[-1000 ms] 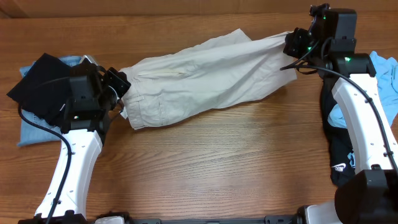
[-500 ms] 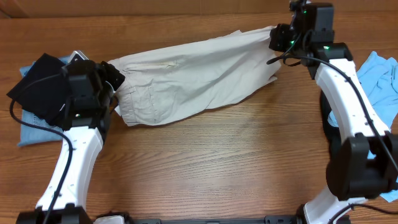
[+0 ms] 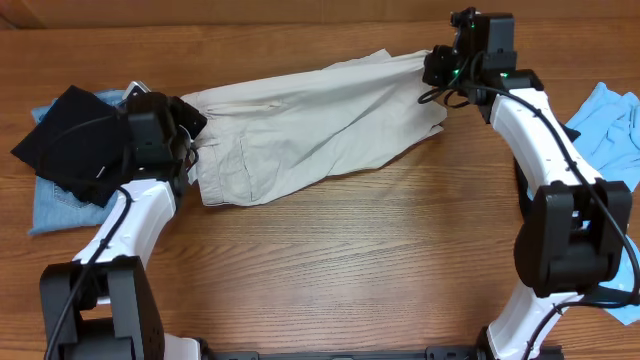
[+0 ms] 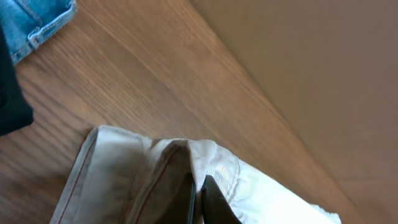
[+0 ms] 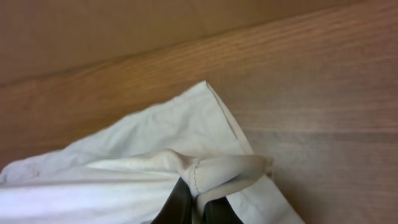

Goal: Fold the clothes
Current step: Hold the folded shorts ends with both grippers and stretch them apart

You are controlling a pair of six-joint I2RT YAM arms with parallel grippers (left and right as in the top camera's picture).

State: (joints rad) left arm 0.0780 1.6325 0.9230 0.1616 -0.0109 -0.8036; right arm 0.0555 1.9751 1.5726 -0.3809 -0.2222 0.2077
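The shorts' far corner [image 3: 384, 55] [image 5: 204, 93] is still uncovered, so my right gripper will next move outward and to the left in the overhead view and let go of the shorts' hem over that corner.
The beige khaki shorts [image 3: 310, 125] lie stretched across the far half of the table, held at both ends. My left gripper [image 3: 187, 128] is shut on the waistband end [image 4: 205, 165]; its dark fingers [image 4: 211, 202] pinch the fabric. My right gripper [image 3: 432, 68] is shut on the leg-hem end [image 5: 224, 171], the cloth bunched between its fingers [image 5: 180, 202]. A black garment [image 3: 70, 140] lies on a folded blue denim piece [image 3: 55, 205] at the far left. A light-blue top [image 3: 610, 125] lies at the right edge, behind the right arm.
A cardboard wall [image 3: 250, 12] runs along the table's back edge, close behind both grippers. Another black garment with a white logo [image 3: 528, 215] lies under the right arm. Bare wood [image 3: 340, 260] fills the front half of the table.
Both grippers have carried the shorts leftward and toward the back of the table. The right gripper moved left the most, and the shorts now lie nearer the back wall.
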